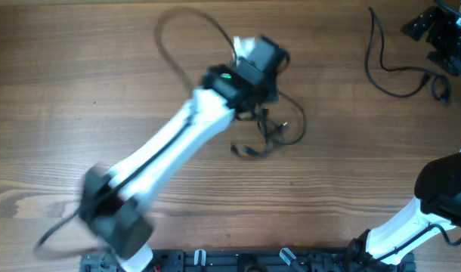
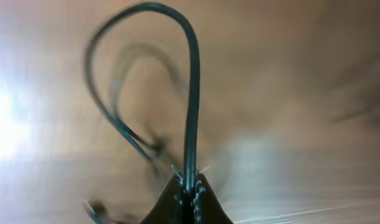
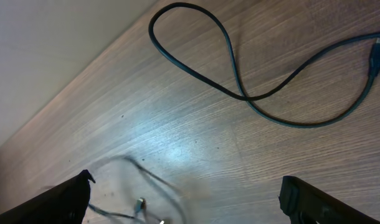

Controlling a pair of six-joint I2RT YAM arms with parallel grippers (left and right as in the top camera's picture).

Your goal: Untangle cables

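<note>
My right gripper will swing to the left in the overhead view, to the tangle and onto its black cable [image 1: 303, 119] [image 3: 147, 173], since my left gripper holds a loop.
A tangle of thin black cables [image 1: 270, 127] lies at the table's middle. From it a long loop [image 1: 187, 34] runs to the far side. My left gripper [image 1: 259, 59] is above the tangle's far edge. In the left wrist view it [image 2: 190, 190] is shut on a black cable [image 2: 191, 93] that arches up in a loop; the view is blurred. A separate black cable [image 1: 385, 72] lies at the far right and also shows in the right wrist view [image 3: 230, 68], with a plug [image 3: 378, 53]. My right gripper [image 3: 187, 199] is open and empty above the wood, with blurred thin cords [image 3: 146, 186] below it.
The right arm's elbow [image 1: 446, 189] stands at the near right, and its black head [image 1: 438, 30] is at the far right corner. The left arm [image 1: 170, 151] crosses the table diagonally. The table's far edge [image 3: 65, 81] shows in the right wrist view.
</note>
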